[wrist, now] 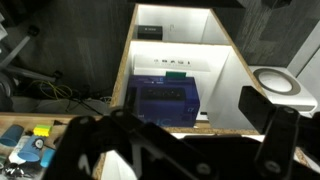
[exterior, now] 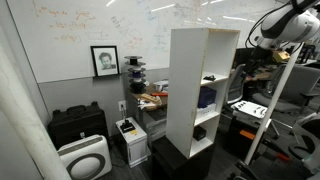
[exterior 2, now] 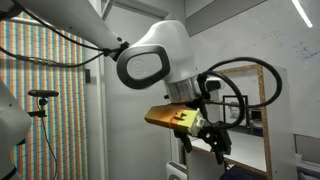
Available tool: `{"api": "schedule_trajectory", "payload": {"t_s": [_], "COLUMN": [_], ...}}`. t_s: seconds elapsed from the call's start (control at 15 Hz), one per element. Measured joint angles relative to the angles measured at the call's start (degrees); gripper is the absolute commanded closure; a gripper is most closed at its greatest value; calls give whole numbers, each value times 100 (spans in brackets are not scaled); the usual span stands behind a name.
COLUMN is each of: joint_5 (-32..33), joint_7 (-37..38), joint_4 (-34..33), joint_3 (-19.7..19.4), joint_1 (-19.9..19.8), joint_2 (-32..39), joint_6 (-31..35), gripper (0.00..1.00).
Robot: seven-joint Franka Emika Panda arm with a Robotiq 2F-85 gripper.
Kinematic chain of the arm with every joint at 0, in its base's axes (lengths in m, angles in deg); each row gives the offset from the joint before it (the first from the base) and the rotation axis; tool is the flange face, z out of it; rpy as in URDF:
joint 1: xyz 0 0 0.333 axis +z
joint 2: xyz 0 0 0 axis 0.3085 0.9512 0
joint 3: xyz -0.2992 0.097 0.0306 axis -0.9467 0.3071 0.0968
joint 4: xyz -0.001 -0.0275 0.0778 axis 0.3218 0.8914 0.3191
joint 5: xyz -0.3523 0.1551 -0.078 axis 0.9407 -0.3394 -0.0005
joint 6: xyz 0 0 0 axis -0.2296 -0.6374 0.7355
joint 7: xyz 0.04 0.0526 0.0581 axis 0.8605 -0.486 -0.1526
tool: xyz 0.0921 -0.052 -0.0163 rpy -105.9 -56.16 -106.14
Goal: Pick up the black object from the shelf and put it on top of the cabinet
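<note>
The small black object [exterior: 208,77] sits on the upper shelf, ahead of and apart from my fingers, so my gripper will next move forward to it, in through the cabinet's open front.
The white cabinet [exterior: 185,70] stands mid-room. A very small black object [exterior: 210,77] sits on a shelf [exterior: 215,84] in its upper part. Below it are a blue object [exterior: 207,97] and a larger blocky black item [exterior: 200,131]. My gripper [exterior: 260,45] hangs beside the cabinet's upper part, apart from it, and shows close up in an exterior view [exterior 2: 215,140]. In the wrist view my open, empty gripper [wrist: 190,150] frames the cabinet [wrist: 228,60] with the blue object [wrist: 165,100] and blocky black item [wrist: 150,33]. I cannot make out the small black object there.
A low black case [exterior: 78,122] and a white round appliance [exterior: 85,158] sit on the floor by the wall; the appliance also shows in the wrist view [wrist: 280,80]. A cluttered desk [exterior: 150,98] stands behind the cabinet. Office chairs [exterior: 255,110] are beside it.
</note>
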Motion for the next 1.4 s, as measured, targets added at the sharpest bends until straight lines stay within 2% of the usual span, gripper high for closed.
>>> {"api": "schedule_trajectory", "payload": {"t_s": [0.13,0.4,0.53,0.8,1.0,1.4], "joint_5": [-972,-2879,-3629,-4820,-5525,-5804], "joint_7": [-495,-1690,-2284,-3185,-3698,-3809], "joint_4": [-171,-572,-781,-1184,-1484,-2027], "joint_3": [-93,-375,-464,-488,-468,-305], "joint_1": [384,1103,1273,1339,1340,1340], "joint_2": [333,793,1013,1551,1984,2742], "joint_6": [459,760,766,751,750,724], "gripper": [0,0,0,0,0,0]}}
